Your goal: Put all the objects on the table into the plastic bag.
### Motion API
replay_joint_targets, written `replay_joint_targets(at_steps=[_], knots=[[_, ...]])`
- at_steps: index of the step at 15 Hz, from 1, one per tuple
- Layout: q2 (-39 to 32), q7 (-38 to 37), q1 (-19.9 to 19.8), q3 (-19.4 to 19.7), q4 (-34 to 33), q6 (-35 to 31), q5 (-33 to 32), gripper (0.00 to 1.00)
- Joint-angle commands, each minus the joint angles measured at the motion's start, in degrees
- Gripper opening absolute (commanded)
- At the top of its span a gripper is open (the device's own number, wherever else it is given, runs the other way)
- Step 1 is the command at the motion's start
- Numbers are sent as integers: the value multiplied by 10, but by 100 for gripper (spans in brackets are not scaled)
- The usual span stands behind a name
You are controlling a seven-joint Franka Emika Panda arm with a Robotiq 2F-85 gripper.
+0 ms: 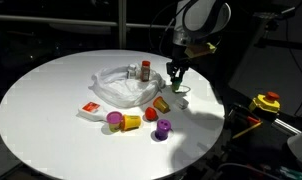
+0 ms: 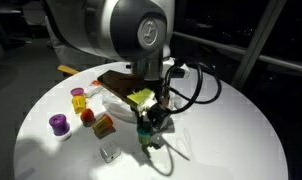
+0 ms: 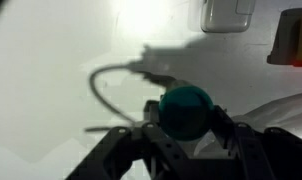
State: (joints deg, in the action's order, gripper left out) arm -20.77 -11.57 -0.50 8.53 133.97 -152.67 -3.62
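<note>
The white bag holding the red-capped bottle is farther out than the gripper, so the gripper next needs to move outward over the bag and release the teal-lidded tub.
My gripper hangs above the table just beside the white plastic bag and is shut on a teal-lidded tub. The teal-lidded tub also shows between the fingers in an exterior view. The bag lies crumpled near the table's middle with a small red-capped bottle at it. Loose on the table are a red piece, a purple and yellow cup, an orange piece, a purple piece and an orange-yellow piece. The bag's edge shows in the wrist view.
The round white table has dark surroundings past its edge. A small white object lies below the gripper; it also shows in the wrist view, next to an orange object. A yellow device stands off the table.
</note>
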Motion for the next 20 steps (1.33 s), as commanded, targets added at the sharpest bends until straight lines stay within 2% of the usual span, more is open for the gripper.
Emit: replay_joint_targets(at_steps=[1, 4, 9, 15, 20], knots=[[77, -59, 34, 23, -16, 99, -49, 29], [83, -87, 45, -2, -79, 162, -82, 29], [3, -72, 55, -47, -194, 187, -71, 29], [-114, -69, 57, -48, -268, 185, -56, 29], [-161, -69, 59, -39, -287, 177, -52, 29]])
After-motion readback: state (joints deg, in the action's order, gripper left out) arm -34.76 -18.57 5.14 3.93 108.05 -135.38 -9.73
